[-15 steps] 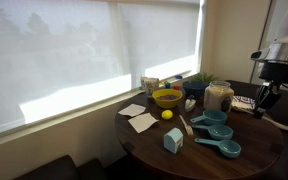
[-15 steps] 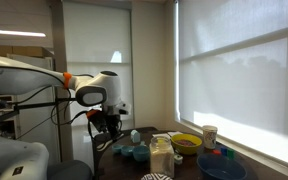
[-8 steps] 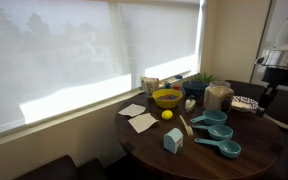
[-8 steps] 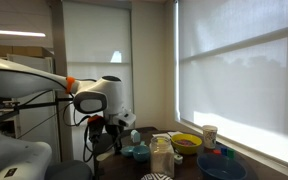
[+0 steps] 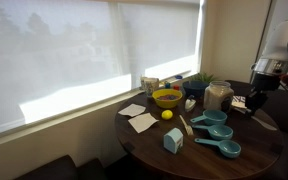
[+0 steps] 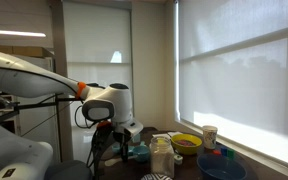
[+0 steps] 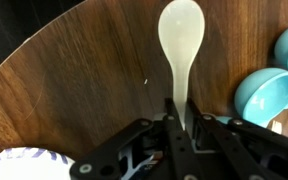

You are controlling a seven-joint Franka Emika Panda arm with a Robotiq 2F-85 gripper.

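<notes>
My gripper will next lower the white spoon onto the wood [image 5: 258, 121] [image 7: 182, 98] beside the blue measuring cups, where the table is empty, then release the spoon's handle.
In the wrist view my gripper [image 7: 181, 115] is shut on the handle of a white spoon [image 7: 181, 38]. The spoon's bowl points away from me over the dark round wooden table [image 7: 74, 80]. Two light blue measuring cups [image 7: 265, 92] lie just to the right of the spoon. In both exterior views the gripper [image 5: 254, 100] [image 6: 124, 150] hangs low over the table's edge, near a glass jar [image 5: 219, 96].
On the table are a yellow bowl [image 5: 167, 98], a lemon [image 5: 167, 114], white napkins [image 5: 139, 121], blue measuring cups [image 5: 216, 132], a small blue box [image 5: 173, 141] and a white cup [image 5: 150, 86]. A white and blue dish [image 7: 24, 165] lies near the gripper. Window blinds stand behind.
The arm has swung and lowered the gripper toward the table near the jar and measuring cups.
</notes>
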